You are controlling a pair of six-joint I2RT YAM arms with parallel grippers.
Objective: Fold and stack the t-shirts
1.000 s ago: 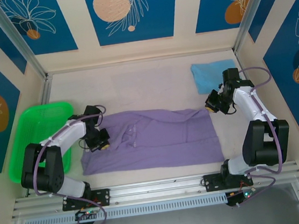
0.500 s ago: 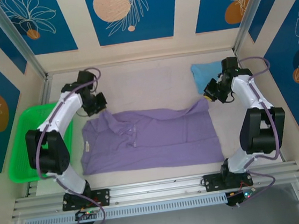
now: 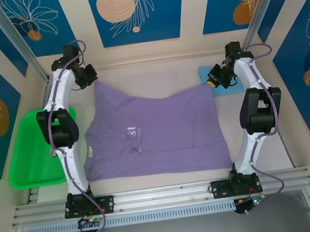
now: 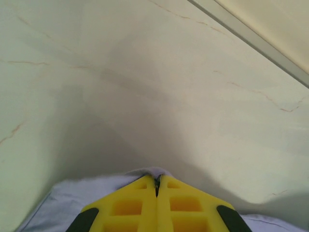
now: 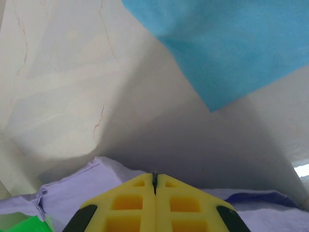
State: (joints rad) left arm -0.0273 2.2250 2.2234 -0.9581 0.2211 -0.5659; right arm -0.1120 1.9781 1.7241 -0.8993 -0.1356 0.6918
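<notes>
The lavender t-shirt's side edge point(image 3: 218, 118) by this arm lies back from my right gripper, so that gripper will draw back next and release the t-shirt's corner over it.
The lavender t-shirt point(image 3: 157, 132) lies spread over the table, its white lettering point(image 3: 130, 133) facing up. At the far left, my left gripper point(image 3: 91, 80) is shut on the shirt's back-left corner; in the left wrist view the yellow fingers point(image 4: 130, 205) pinch a fold of lavender t-shirt point(image 4: 72, 193). My right gripper point(image 3: 213, 81) is shut on the back-right corner, with lavender t-shirt point(image 5: 72, 193) under its yellow fingers point(image 5: 183, 205). The folded sky-blue t-shirt point(image 3: 205, 72) lies just behind the right gripper, partly hidden by the arm; the right wrist view has the sky-blue t-shirt point(image 5: 231, 43) ahead.
A bright green tray point(image 3: 33, 155) sits at the table's left edge beside the left arm. The back wall and metal frame posts stand close behind both grippers. Bare tabletop point(image 3: 150, 74) lies between the grippers along the back.
Both grippers have moved toward the back wall, pulling the lavender t-shirt's far edge with them. The shirt went from a folded strip to a spread sheet with its lettering showing.
</notes>
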